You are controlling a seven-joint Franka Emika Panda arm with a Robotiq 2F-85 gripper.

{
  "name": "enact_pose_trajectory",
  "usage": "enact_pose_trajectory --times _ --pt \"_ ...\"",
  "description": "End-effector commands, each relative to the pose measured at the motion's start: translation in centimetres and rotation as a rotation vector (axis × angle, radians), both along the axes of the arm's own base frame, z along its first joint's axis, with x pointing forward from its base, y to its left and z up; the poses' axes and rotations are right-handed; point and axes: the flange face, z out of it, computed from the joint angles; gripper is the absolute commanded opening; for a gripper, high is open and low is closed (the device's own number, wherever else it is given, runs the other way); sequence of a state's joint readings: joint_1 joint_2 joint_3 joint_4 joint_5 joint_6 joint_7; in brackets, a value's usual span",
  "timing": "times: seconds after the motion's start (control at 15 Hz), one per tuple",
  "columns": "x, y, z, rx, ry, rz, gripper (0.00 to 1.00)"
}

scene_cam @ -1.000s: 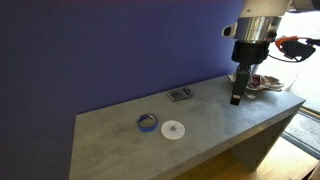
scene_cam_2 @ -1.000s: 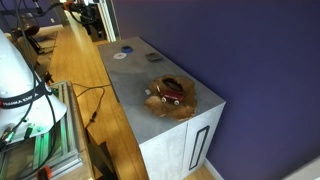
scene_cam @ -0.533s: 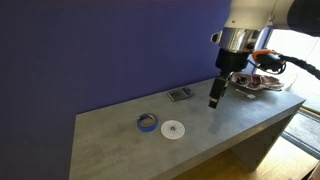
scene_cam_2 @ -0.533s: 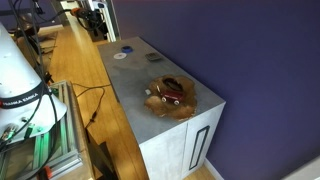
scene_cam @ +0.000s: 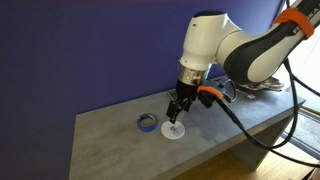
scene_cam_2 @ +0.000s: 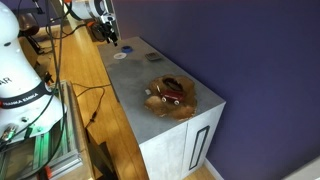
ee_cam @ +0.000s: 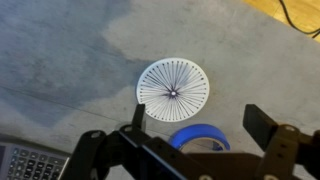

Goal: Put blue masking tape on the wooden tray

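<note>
The rim of the blue masking tape comes next, as the tape's open middle admits a finger. My gripper moves open past the white disc [scene_cam: 173, 131] and then down onto that rim.
The blue masking tape [scene_cam: 147, 123] lies flat on the grey table beside a flat white disc [scene_cam: 173, 131]. My gripper [scene_cam: 175, 112] hangs open and empty just above them. In the wrist view the blue tape [ee_cam: 205, 137] lies between my spread fingers [ee_cam: 139, 112], partly hidden by the gripper body [ee_cam: 197, 115], with the white disc [ee_cam: 173, 85] just beyond. The wooden tray [scene_cam_2: 186, 108] sits at the other end of the table with small objects in it. It is mostly hidden behind my arm in an exterior view [scene_cam: 262, 88].
A small dark flat rectangle [ee_cam: 35, 165] lies near the tape and also shows in an exterior view [scene_cam_2: 154, 57]. The table's front edge [scene_cam: 190, 160] is close. A wooden floor with cables and gear [scene_cam_2: 60, 90] runs beside the table.
My arm has swung from beside the wooden tray across the table and down over the white disc and blue tape. The gripper stays open and nothing on the table has moved.
</note>
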State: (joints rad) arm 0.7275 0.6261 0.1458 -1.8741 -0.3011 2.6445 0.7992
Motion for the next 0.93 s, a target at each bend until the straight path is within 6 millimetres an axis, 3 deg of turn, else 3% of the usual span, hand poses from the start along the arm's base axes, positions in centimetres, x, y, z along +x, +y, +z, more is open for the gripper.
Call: enact_pose_trajectory --times 0.0,0.4,0.53,0.73,0.87 --pt "3.1 4.6 -1.3 0.005 -0.048 -0.036 1.00" --pt "8.8 6.9 -2.6 0.008 -0.052 -0.035 1.00" --pt "10.4 7.1 -3.0 -0.004 -0.050 -0.030 0.99" --pt "13.0 6.7 -4.3 -0.005 -0.010 -0.014 0.88" --pt "14.2 6.5 -4.9 0.008 0.032 0.016 0.88"
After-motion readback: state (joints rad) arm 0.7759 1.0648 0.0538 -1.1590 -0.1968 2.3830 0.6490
